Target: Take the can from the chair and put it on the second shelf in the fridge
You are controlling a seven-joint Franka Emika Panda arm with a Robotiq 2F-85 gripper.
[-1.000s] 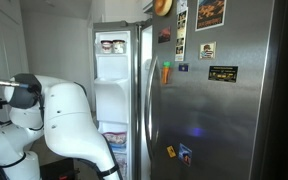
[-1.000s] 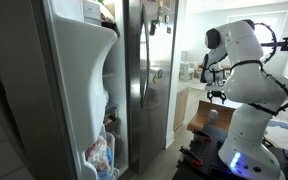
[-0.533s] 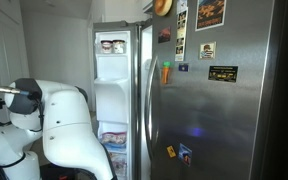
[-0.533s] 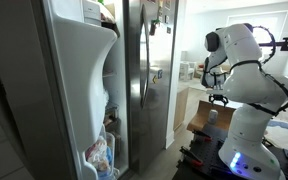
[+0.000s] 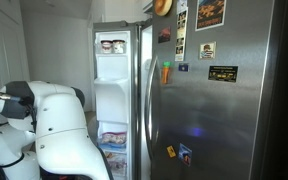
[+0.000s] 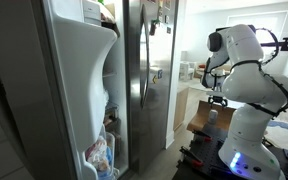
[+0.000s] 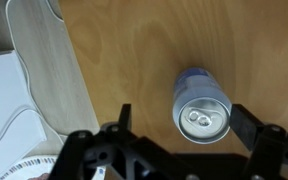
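Observation:
I need to lower my open gripper around the can's upper body (image 7: 201, 110), shifting to the right in the wrist view, since the can stands below it, nearer that side's finger.
The pale bluish-silver can (image 7: 201, 108) stands upright on the wooden surface (image 7: 134, 50), seen from above in the wrist view. My gripper (image 7: 182, 122) is open, its two black fingers on either side of the can and apart from it. In an exterior view the gripper (image 6: 218, 99) hangs just above the wooden surface (image 6: 204, 120), and the can (image 6: 211, 113) shows faintly below it. The stainless-steel fridge (image 5: 209, 100) stands with one door open in both exterior views; its white interior (image 5: 112, 90) has shelves, and the open door (image 6: 84, 90) holds door bins.
A white cable (image 7: 29, 75) and white surface lie beside the wooden surface's edge in the wrist view. The robot's white arm (image 5: 54, 130) fills the lower part of an exterior view. Magnets and stickers (image 5: 209, 45) dot the fridge door. Food packages (image 6: 99, 155) sit in the lower door bin.
The arm has lowered and shifted a little; in an exterior view its body moved left and down, and the gripper has come down toward the wooden surface.

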